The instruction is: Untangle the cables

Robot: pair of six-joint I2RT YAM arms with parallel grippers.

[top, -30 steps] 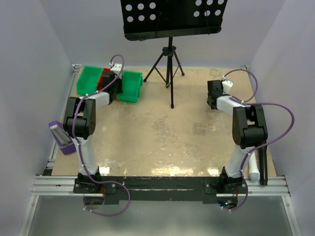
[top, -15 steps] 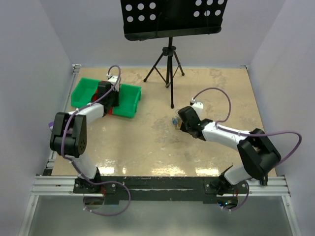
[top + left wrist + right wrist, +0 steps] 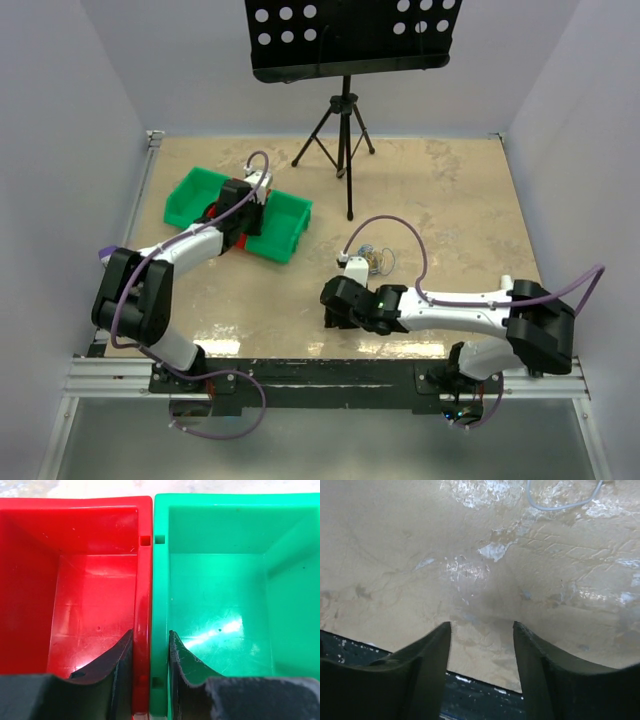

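The pinched bins are off to one side, so my left gripper needs to slide to the right in the top view next and drag them toward the middle of the table.
The cables (image 3: 376, 260) lie as a small loose tangle of thin whitish strands on the table, just behind my right wrist. One whitish strand (image 3: 555, 506) shows at the top of the right wrist view. My right gripper (image 3: 331, 314) is open and empty, low over the table by its near edge (image 3: 482, 627), apart from the cables. My left gripper (image 3: 244, 214) is shut on the touching walls of a red bin (image 3: 75, 580) and a green bin (image 3: 220, 590), one finger in each (image 3: 151, 641). Both bins look empty.
In the top view the red bin (image 3: 215, 213) sits between two green bins (image 3: 188, 196) (image 3: 291, 226) at the left rear. A black tripod stand (image 3: 345, 140) stands at the back middle. A purple object (image 3: 108, 255) lies at the left edge. The dark front rail (image 3: 470, 695) is just under my right fingers.
My left gripper has dragged the row of bins nearer and to the right. My right arm has swung from the right rear to the near middle, and the cables now lie on the table behind it.
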